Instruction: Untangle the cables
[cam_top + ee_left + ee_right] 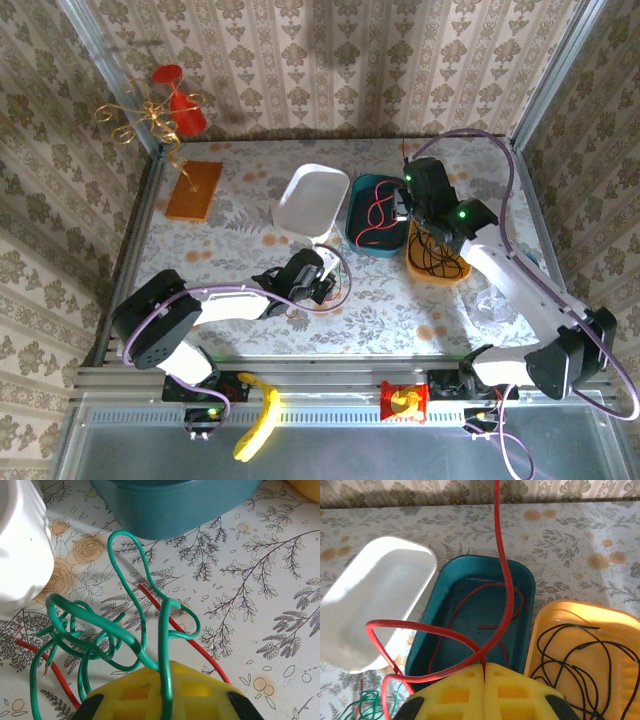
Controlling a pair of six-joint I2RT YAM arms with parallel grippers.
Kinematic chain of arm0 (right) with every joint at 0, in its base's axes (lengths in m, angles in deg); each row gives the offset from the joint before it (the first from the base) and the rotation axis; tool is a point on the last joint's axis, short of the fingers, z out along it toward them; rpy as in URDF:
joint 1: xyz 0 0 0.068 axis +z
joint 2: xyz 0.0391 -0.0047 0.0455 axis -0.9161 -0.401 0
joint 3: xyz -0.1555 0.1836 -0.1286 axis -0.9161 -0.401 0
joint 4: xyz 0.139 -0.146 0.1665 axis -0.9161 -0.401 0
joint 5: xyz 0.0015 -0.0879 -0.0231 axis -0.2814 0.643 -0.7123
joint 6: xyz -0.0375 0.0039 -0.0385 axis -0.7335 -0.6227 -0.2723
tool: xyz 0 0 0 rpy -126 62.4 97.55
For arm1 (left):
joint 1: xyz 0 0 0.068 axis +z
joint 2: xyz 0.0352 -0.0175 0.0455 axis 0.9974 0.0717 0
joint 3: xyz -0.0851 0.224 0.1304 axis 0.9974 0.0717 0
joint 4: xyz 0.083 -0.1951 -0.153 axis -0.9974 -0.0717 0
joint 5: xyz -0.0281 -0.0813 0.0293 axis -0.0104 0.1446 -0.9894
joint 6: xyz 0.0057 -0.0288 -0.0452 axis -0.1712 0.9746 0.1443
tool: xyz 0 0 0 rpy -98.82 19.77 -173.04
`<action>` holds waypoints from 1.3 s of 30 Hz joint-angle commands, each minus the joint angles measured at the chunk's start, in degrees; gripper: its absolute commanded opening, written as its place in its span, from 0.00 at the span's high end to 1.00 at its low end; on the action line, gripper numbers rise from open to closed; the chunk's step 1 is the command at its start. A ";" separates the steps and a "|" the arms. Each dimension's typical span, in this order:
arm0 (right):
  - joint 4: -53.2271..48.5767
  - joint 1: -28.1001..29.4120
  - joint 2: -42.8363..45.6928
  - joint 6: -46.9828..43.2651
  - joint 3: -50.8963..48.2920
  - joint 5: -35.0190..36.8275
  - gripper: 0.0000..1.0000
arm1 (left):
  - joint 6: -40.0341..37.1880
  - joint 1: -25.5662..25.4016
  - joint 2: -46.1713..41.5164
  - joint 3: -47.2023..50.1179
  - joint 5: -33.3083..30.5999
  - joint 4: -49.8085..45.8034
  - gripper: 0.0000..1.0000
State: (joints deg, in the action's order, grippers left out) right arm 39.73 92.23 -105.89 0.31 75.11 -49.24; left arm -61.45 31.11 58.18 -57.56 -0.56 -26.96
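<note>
My right gripper moves down from high above the teal tray toward the teal tray's bottom next and releases the looped red cable, because another red cable already lies there.
A tangle of green cable (100, 640) lies on the flowered table with a red cable (195, 645) running under it. My left gripper (167, 680) is shut on a green strand just in front of the teal tray (175, 510); from above it (325, 285) sits near the table's middle. My right gripper (483, 667) is shut on a looped red cable (505, 580) and hangs over the teal tray (430, 610), where another red cable (492, 625) lies. From above, that gripper (405, 208) is at the tray's right rim. Black cables (580, 655) lie in the orange tray (545, 625).
A white tray (305, 200) stands left of the teal tray (352, 215), and the orange tray (440, 272) stands to its right. An orange board (194, 190) lies at the back left. A clear plastic piece (490, 305) rests at the right. Metal frame posts border the table.
</note>
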 commanded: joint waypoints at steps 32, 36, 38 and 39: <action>6.54 -4.41 -21.66 -1.34 2.13 -15.20 1.00 | 0.96 -0.41 0.46 -0.06 -0.94 -0.28 1.00; 5.13 -4.76 -22.02 -0.57 2.73 -14.58 1.00 | 0.96 -0.41 0.33 -0.07 -1.01 -0.28 1.00; 4.31 -5.01 -21.66 0.03 2.86 -13.43 0.90 | 0.96 -0.36 0.12 0.01 -1.07 -0.29 1.00; 4.04 -5.04 -21.25 0.23 2.86 -12.81 0.79 | 0.88 -0.41 0.02 -0.03 -1.12 -0.30 1.00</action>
State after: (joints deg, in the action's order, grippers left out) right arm 46.18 87.66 -127.05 -0.61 76.42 -62.09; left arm -61.38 31.11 58.18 -57.53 -0.98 -26.96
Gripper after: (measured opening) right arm 0.143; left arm 0.069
